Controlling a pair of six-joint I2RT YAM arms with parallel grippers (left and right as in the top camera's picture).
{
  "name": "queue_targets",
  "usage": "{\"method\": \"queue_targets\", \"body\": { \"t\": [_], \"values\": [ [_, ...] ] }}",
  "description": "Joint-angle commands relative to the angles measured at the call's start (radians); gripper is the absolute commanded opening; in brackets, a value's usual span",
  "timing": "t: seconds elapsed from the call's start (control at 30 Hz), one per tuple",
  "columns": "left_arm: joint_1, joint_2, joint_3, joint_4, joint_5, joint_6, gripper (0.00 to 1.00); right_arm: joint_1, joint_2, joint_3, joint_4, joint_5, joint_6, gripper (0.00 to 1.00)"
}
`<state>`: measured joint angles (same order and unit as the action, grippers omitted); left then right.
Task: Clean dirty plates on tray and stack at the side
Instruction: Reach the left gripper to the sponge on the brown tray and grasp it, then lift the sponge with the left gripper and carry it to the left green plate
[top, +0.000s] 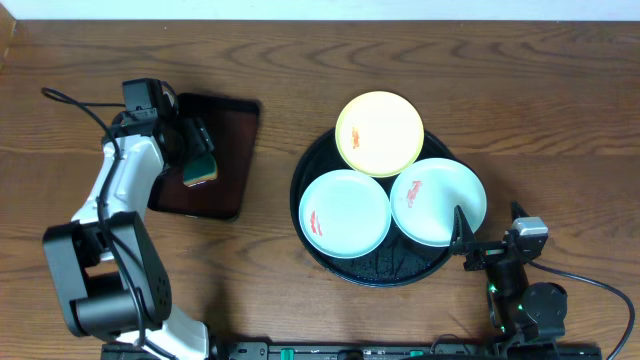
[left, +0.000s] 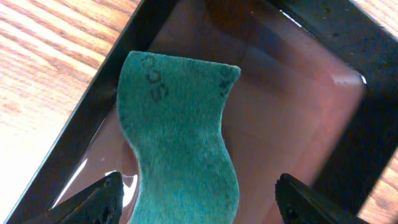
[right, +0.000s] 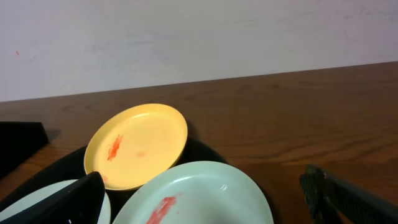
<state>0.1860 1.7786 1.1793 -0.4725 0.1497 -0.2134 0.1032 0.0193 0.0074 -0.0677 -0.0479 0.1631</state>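
My left gripper's open fingers are already on both sides of the green sponge (top: 200, 169) (left: 180, 143). They will go down around it into the brown rectangular tray and close across its width.
Three dirty plates lie on the round black tray (top: 320, 258): a pale yellow one (top: 379, 132) at the back, a mint-white one (top: 344, 212) front left and another (top: 438, 201) front right, each with a red-orange smear. My left gripper (top: 197, 152) is open over a green sponge (left: 180, 143) lying in the brown rectangular tray (top: 222, 150); its fingers straddle the sponge without touching it. My right gripper (right: 205, 199) is open and empty, raised above the tray's front right edge, facing the right mint plate (right: 199, 196) and the yellow plate (right: 137, 144).
The brown rectangular tray (left: 292, 93) holds a thin film of liquid. Bare wooden table (top: 520, 90) surrounds both trays. A pale wall (right: 186, 37) stands behind the table's far edge.
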Motion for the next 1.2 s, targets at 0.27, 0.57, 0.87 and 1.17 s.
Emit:
{"method": "queue_targets", "body": {
  "t": [0.27,0.57,0.87,1.17],
  "values": [
    [-0.002,0.129,0.011,0.004,-0.062,-0.01,0.7,-0.006,-0.003,-0.002,-0.004,0.006,-0.015,0.99],
    [-0.002,0.125,0.011,0.01,-0.045,-0.01,0.2,-0.006,-0.003,-0.002,-0.003,0.006,-0.015,0.99],
    [-0.002,-0.066,0.017,0.008,-0.045,-0.023,0.08,-0.006,-0.003,-0.002,-0.004,0.006,-0.015,0.99],
    [-0.002,-0.431,0.017,0.011,-0.045,-0.025,0.08,-0.006,-0.003,-0.002,-0.003,0.006,-0.015,0.99]
  ]
}}
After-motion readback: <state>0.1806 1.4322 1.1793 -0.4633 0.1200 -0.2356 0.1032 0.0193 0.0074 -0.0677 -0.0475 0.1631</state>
